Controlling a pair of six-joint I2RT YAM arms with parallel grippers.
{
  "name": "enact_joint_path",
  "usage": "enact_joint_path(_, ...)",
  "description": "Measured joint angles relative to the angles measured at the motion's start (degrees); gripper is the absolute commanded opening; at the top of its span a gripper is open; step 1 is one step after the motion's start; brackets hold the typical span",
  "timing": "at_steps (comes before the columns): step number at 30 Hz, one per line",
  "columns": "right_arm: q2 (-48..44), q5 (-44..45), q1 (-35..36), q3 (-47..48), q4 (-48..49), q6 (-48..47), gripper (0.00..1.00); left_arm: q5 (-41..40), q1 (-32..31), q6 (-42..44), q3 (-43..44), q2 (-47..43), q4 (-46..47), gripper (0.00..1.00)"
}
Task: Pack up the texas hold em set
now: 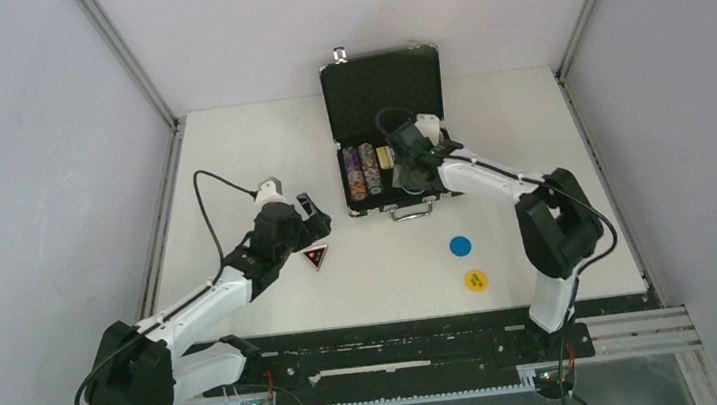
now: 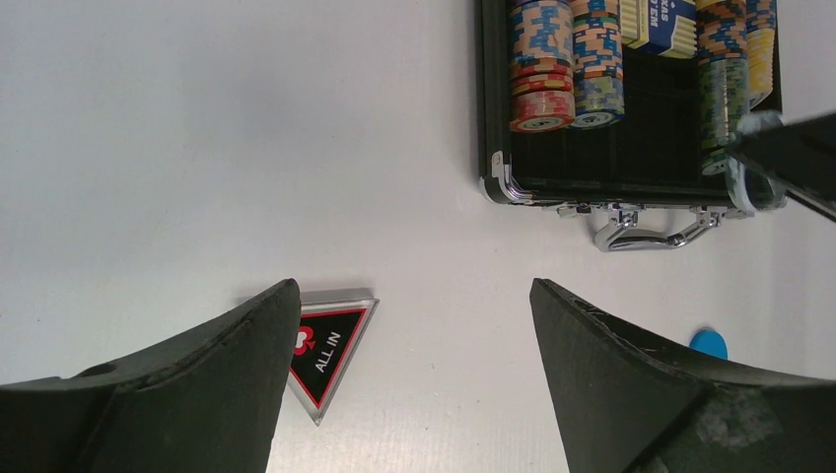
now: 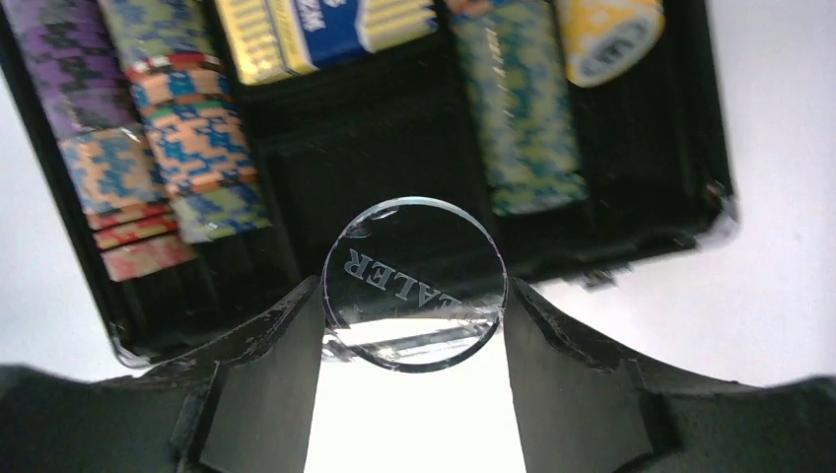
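Observation:
My right gripper lowers next into the case's middle slot by the card deck [image 1: 384, 157], between the chip rows, and releases the dealer button, because the slot is empty.
The black briefcase [image 1: 344, 178] stands open at the table's far middle, with rows of multicoloured chips [image 1: 361, 170] and a yellow-blue card deck [image 1: 384, 157] inside. My right gripper [image 1: 415, 168] is over the case's front part, shut on a clear round dealer button [image 3: 414, 296] above the empty middle slot. My left gripper [image 1: 314, 221] is open just above the red-edged triangular "ALL IN" token [image 1: 316, 257], which lies by my left fingertip in the left wrist view [image 2: 330, 345]. A blue round token [image 1: 460, 246] and a yellow round token [image 1: 475, 280] lie on the table.
The case lid [image 1: 383, 89] stands upright at the back. The case handle [image 2: 646, 229] sticks out toward the arms. Grey walls close in the white table [image 1: 229, 156] on both sides and behind.

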Motion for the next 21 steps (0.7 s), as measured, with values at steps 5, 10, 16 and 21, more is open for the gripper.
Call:
enact_joint_path(5, 7.9, -0.7, 0.7, 8.7, -0.2, -1.8, 0.55, 0.0, 0.0, 0.0, 0.0, 0.0, -0.3, 0.91)
enact_joint_path(10, 12.8, -1.1, 0.7, 13.2, -0.3, -3.0, 0.55, -0.1, 0.0, 0.0, 0.0, 0.0, -0.7, 0.91)
enact_joint_path(16, 16.2, -2.4, 0.4, 13.6, -0.3, -3.5, 0.64, -0.5, 0.0, 0.0, 0.0, 0.4, -0.9, 0.91)
enact_joint_path(21, 17.8, -4.0, -0.1, 13.6, -0.3, -3.7, 0.90, -0.5, 0.1, 0.0, 0.0, 1.0, -1.1, 0.91)
